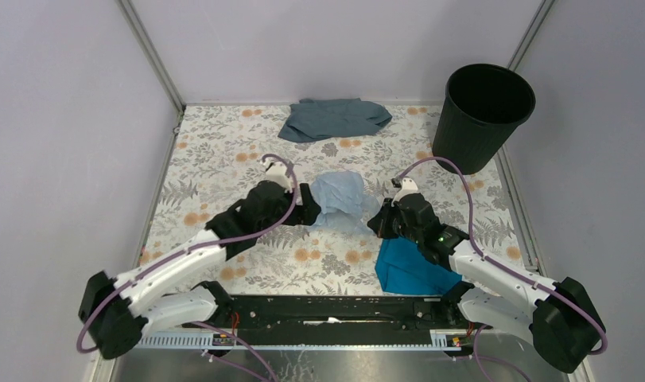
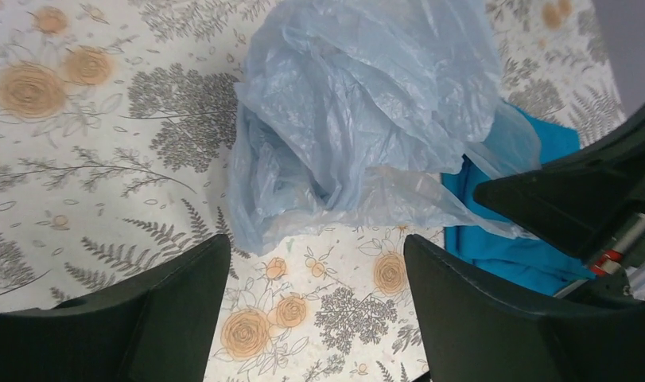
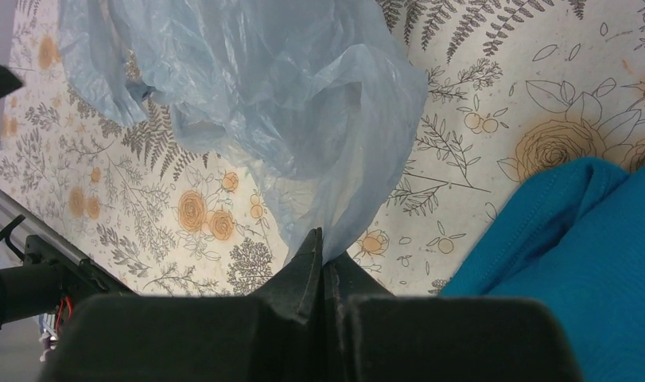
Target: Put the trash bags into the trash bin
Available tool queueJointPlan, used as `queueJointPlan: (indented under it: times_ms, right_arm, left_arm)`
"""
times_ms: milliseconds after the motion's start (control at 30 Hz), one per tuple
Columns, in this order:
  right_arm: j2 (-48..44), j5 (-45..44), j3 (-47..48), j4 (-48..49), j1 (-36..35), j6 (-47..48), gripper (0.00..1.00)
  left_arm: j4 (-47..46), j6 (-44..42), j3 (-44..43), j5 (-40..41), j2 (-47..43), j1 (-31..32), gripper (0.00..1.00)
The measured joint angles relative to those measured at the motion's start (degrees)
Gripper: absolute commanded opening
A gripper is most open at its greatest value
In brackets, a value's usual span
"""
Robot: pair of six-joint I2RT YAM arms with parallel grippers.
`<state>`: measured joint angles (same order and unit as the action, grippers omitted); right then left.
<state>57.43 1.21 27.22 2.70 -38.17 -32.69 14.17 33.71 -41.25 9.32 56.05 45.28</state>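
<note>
The trash bag's loose near corner is below my open fingers, across from the edge of the bag that my right gripper holds, so my left gripper will go down onto it.
The pale blue, wrinkly trash bag lies crumpled in the middle of the flowered table, between my two grippers. My right gripper is shut on the bag's near right edge; in the right wrist view the film runs into the closed fingertips. My left gripper is open and empty just left of the bag; in the left wrist view the bag lies just beyond the spread fingers. The black trash bin stands upright at the far right corner, apart from both grippers.
A bright teal cloth lies under my right arm near the front edge, also in the right wrist view and the left wrist view. A grey-blue cloth lies at the back centre. Walls close the table's sides and back.
</note>
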Motion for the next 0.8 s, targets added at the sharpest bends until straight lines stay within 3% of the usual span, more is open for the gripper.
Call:
queueJointPlan:
  times_ms: [167, 433, 533, 733, 800]
  right_arm:
    - [-0.57, 0.24, 0.09, -0.92, 0.0, 0.07, 0.0]
    - [-1.99, 1.27, 0.09, -0.94, 0.0, 0.04, 0.0]
    - [-1.99, 1.49, 0.09, -0.96, 0.0, 0.04, 0.0]
    - [-2.45, 1.92, 0.09, -1.36, 0.0, 0.07, 0.0]
    - [-2.84, 1.92, 0.09, -2.16, 0.0, 0.09, 0.0]
  left_arm:
    - [-3.19, -0.02, -2.12, -2.89, 10.16, 0.0, 0.69]
    - [-4.79, -0.7, -2.99, -3.13, 15.37, 0.0, 0.68]
    - [-5.62, -0.7, -4.28, -3.23, 16.57, 0.0, 0.63]
    - [-5.27, -1.09, -6.29, -1.97, 18.73, 0.0, 0.27]
    - [-4.09, -1.75, -7.13, -0.76, 18.71, 0.0, 0.2]
